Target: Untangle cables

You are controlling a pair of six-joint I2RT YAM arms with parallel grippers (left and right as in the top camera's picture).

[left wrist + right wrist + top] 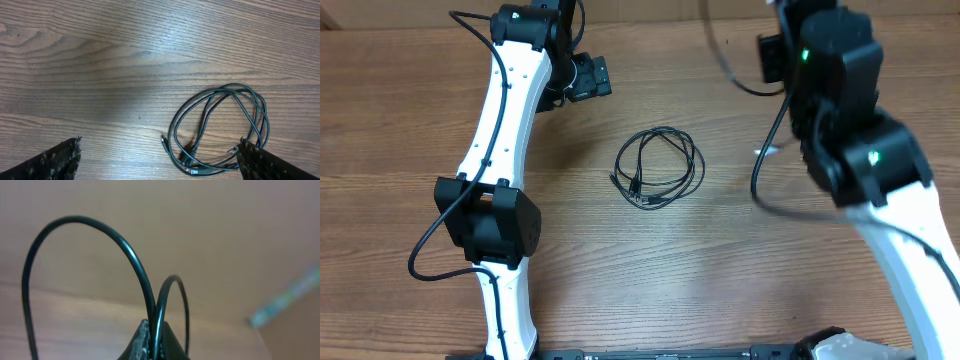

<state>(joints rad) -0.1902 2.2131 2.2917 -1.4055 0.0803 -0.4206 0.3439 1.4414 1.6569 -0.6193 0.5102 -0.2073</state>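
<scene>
The right gripper lowers the black cable toward the right in the overhead view next, onto bare table [797, 158], since that spot is clear of the coil.
A small coil of thin black cables [660, 168] lies on the wooden table [740, 290] at the centre. In the left wrist view the cables [220, 127] lie below, close to the right fingertip [255, 159], with a silvery plug [193, 171] at the lower edge. My left gripper [592, 77] hovers up and left of the coil, and its jaws [160, 160] stand open with nothing in them. My right gripper [772, 60] is raised at the upper right. It is shut [154, 340] on a black cable [127, 255], which arches up from between its fingers in two loops.
A thin black cord [722, 55] curves down from the top edge toward the right arm. A thicker black cable [757, 185] loops beside the right arm. The left arm [500, 150] runs down the left side. A blurred pale strip [285, 300] shows at right.
</scene>
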